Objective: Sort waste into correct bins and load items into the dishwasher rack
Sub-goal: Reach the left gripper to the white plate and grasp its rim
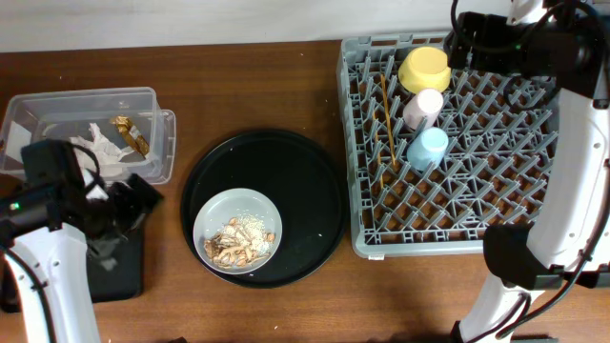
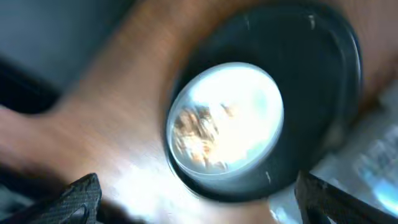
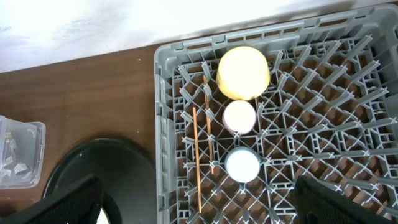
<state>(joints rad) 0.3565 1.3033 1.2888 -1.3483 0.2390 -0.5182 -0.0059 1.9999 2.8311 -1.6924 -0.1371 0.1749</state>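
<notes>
Scraps are toward the near side of the plate, so I will move my left gripper toward the rack next and lower it onto the plate's bare rim facing the rack.
The grey rack (image 1: pixel 362 238) at right holds a yellow bowl (image 1: pixel 424 69), pink cup (image 1: pixel 423 107), light blue cup (image 1: pixel 428 147) and chopsticks (image 1: pixel 387 119). The pale grey plate (image 1: pixel 238 232) holds brown food scraps (image 1: pixel 238 243). The clear box (image 1: pixel 157 143) holds white napkins (image 1: pixel 105 148) and a gold wrapper (image 1: pixel 129 135). The flat black tray (image 1: pixel 119 272) lies partly under my left arm. My left gripper (image 1: pixel 133 200) is open and empty left of the plate; its blurred wrist view shows the plate (image 2: pixel 227 118). My right gripper (image 1: pixel 457 38) is open and empty above the rack's far edge.
The plate sits on a large round black tray (image 1: pixel 315 191) between box and rack. The right wrist view shows the rack wall (image 3: pixel 165 124), bowl (image 3: pixel 243 72), both cups, chopsticks (image 3: pixel 196 155) and the box corner (image 3: pixel 18 155). Bare wood lies between tray and box.
</notes>
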